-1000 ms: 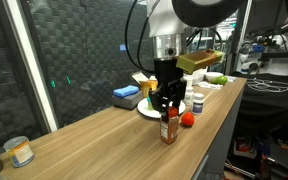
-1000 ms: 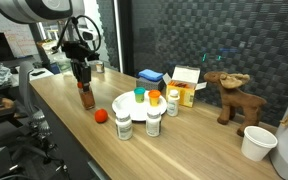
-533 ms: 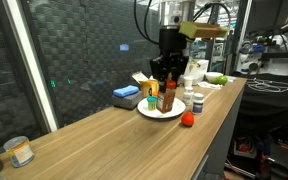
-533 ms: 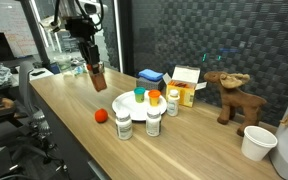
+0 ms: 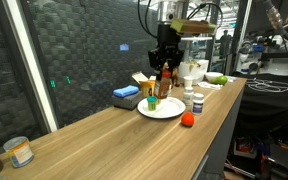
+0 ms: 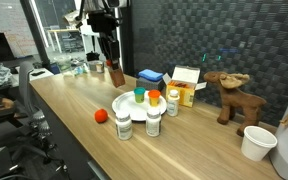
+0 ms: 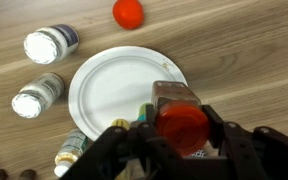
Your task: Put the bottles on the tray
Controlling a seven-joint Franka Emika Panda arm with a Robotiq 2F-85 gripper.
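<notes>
I will lower the brown sauce bottle toward the green cup next and release it onto the bare plate surface beside that one, because this spot is empty.
My gripper (image 7: 180, 128) is shut on a brown sauce bottle with a red cap (image 7: 179, 115) and holds it in the air above the edge of the white round plate (image 7: 114, 90). In both exterior views the bottle (image 5: 165, 79) (image 6: 115, 73) hangs above the wooden table. The plate (image 5: 161, 109) (image 6: 132, 103) has a small green cup (image 6: 139, 96) at its edge. Two white-capped bottles (image 7: 50, 43) (image 7: 39, 92) stand next to the plate, and show in an exterior view (image 6: 123, 124) (image 6: 153, 122). An orange cup (image 6: 154, 98) stands behind.
A red ball (image 7: 129, 12) (image 6: 100, 115) lies on the table near the plate. A blue sponge (image 5: 126, 95), a yellow box (image 6: 187, 85), a toy moose (image 6: 227, 95) and a paper cup (image 6: 256, 142) stand along the back. A tin (image 5: 19, 151) sits at the table's far end.
My gripper lifted the sauce bottle off the table and carried it up and toward the plate. The other bottles and the ball have not moved.
</notes>
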